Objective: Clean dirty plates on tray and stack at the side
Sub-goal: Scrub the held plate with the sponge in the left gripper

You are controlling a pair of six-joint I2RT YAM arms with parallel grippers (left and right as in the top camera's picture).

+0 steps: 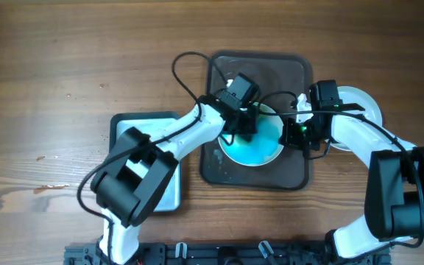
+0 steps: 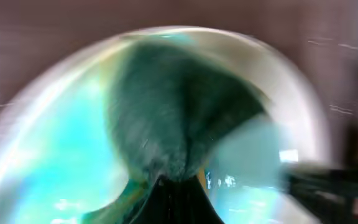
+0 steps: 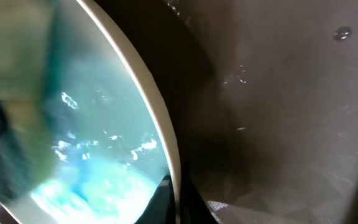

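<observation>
My right gripper holds the plate's opposite rim, so my left gripper next needs to move back across the plate to the plate's rim (image 2: 5,162) by the white tray and release the sponge (image 2: 179,112).
A turquoise plate with a white rim (image 1: 260,147) lies on the dark brown tray (image 1: 219,165). My left gripper (image 1: 243,126) is shut on a dark green scrubbing sponge (image 2: 179,112) and presses it on the plate (image 2: 48,162); the view is blurred. My right gripper (image 1: 297,132) is shut on the plate's right rim (image 3: 166,149), one finger inside, one outside. A white plate (image 1: 363,103) sits on the table right of the tray, partly hidden by my right arm.
A white oblong tray (image 1: 164,195) with a black rim sits left of the brown tray, under my left arm. Water droplets lie on the brown tray floor (image 3: 291,93). Bare wooden table (image 1: 65,73) surrounds it all.
</observation>
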